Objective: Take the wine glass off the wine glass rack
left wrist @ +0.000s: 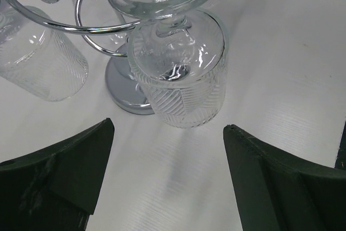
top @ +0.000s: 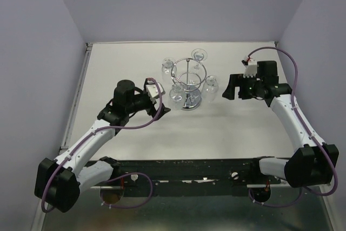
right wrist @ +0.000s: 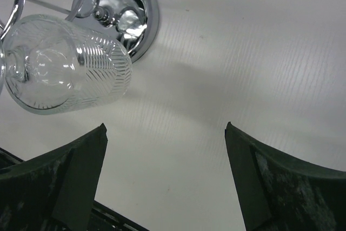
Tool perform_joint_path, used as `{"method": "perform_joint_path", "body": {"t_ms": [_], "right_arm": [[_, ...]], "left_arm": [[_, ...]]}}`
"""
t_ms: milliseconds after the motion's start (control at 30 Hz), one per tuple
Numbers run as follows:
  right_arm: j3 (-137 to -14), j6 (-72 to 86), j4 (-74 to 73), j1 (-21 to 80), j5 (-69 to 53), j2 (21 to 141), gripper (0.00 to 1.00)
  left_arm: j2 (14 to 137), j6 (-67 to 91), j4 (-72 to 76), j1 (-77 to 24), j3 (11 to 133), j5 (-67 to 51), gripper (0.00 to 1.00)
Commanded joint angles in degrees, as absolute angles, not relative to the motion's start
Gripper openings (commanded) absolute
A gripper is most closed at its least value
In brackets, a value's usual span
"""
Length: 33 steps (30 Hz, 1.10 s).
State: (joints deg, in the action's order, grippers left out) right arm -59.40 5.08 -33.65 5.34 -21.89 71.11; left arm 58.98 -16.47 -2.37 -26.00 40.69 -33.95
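The nearest glass hangs beyond my open fingers, so my left gripper goes to the right in the top view next and closes around it by its ribbed bowl [top: 176, 100] [left wrist: 179, 74].
The chrome wine glass rack [top: 189, 97] stands mid-table with several clear wine glasses hanging upside down from its ring. My left gripper [top: 161, 101] is open just left of the rack, facing the nearest wine glass [top: 177, 95]. In the left wrist view that ribbed glass [left wrist: 181, 79] hangs a little beyond my open left gripper [left wrist: 168, 128], in front of the rack's base [left wrist: 120, 87]. My right gripper [top: 225, 87] is open to the right of another hanging glass [top: 211, 87]. In the right wrist view this glass [right wrist: 67, 66] lies up and left of the empty right gripper [right wrist: 165, 128].
More glasses hang at the rack's far side [top: 199, 55] and far left [top: 167, 67]. Pale lavender walls enclose the table on the left, back and right. The black rail with the arm bases [top: 189, 171] runs along the near edge.
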Motion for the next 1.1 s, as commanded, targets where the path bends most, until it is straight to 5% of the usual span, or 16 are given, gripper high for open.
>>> {"method": "perform_joint_path", "body": {"t_ms": [0,1067], "right_arm": [[-63.1,-3.85,-41.3,4.57,-21.8,71.98,0.98],[-69.17,-8.79,-46.85,3.16,-23.47,73.04,1.0]], "left_arm": [[59.94,-13.19,6.41,-26.89,39.82,-37.53,0.99],[73.92,-2.9,26.72,-32.25,39.81,-33.84,0.99]]}}
